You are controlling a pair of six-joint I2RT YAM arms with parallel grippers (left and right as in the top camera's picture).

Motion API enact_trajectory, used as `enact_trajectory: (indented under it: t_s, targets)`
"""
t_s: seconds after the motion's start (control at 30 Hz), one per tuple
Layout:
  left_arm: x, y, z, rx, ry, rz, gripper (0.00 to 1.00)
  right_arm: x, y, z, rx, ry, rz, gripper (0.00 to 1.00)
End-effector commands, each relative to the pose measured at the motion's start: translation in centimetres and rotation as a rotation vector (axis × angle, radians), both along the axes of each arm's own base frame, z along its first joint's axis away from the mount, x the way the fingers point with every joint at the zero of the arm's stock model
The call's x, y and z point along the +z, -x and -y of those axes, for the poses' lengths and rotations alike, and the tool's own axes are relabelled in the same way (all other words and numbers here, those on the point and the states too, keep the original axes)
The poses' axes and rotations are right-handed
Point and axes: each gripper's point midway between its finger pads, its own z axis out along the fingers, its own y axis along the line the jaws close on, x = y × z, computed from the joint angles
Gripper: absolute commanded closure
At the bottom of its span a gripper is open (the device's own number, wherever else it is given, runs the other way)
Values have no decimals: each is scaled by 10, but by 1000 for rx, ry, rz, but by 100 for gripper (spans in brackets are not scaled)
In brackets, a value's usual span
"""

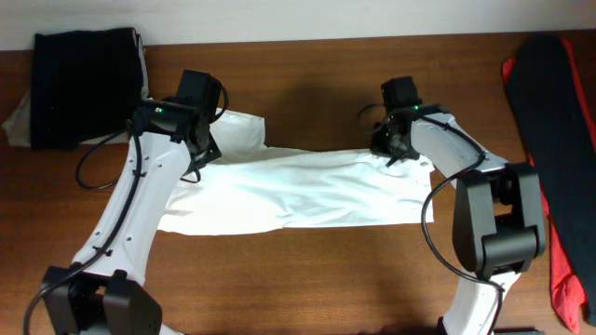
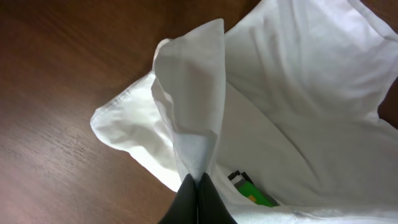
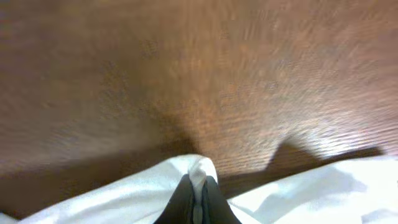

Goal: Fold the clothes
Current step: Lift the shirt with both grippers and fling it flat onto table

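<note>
The cloth lies wrinkled, so the pinched edge goes up and outward with my left gripper next. It will then be released in the air, well above the table, to drop onto the bare wood (image 1: 165, 82) beside the black garment.
The white garment (image 1: 298, 191) lies stretched across the middle of the wooden table, wrinkled. My left gripper (image 1: 197, 147) is shut on a pinch of its upper left edge; in the left wrist view the cloth (image 2: 193, 112) rises in a fold from the closed fingers (image 2: 198, 186), with the small green label (image 2: 252, 191) beside them. My right gripper (image 1: 391, 147) is shut on the upper right edge; in the right wrist view a nub of white cloth (image 3: 200, 171) sticks out between the closed fingers (image 3: 198, 190).
A black garment (image 1: 84, 84) lies folded on another pale one at the back left. A black and red garment (image 1: 559, 158) lies along the right edge. Bare wood shows in front of the white garment.
</note>
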Motion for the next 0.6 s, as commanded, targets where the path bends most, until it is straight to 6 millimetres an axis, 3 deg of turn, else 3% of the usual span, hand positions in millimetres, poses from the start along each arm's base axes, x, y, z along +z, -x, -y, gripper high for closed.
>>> enact_trajectory:
  t_s: [0.0, 0.1, 0.23, 0.4, 0.5, 0.57]
  targets:
    - [10, 0, 0, -35, -6, 20, 99, 57, -14, 6, -64, 20, 112, 96]
    - [24, 2, -7, -28, -35, 62, 99, 82, -9, 12, -81, 38, 135, 96]
    - [72, 16, -16, -14, -38, 209, 99, 130, 9, 21, -128, 48, 200, 96]
    - [153, 58, -26, 0, 18, 483, 99, 233, 49, 28, -140, 1, 415, 96]
    - [212, 92, -34, -35, 38, 705, 99, 305, 89, 35, -148, -42, 608, 96]
    - [242, 113, -38, -51, 42, 809, 99, 337, 114, 39, -149, -63, 705, 96]
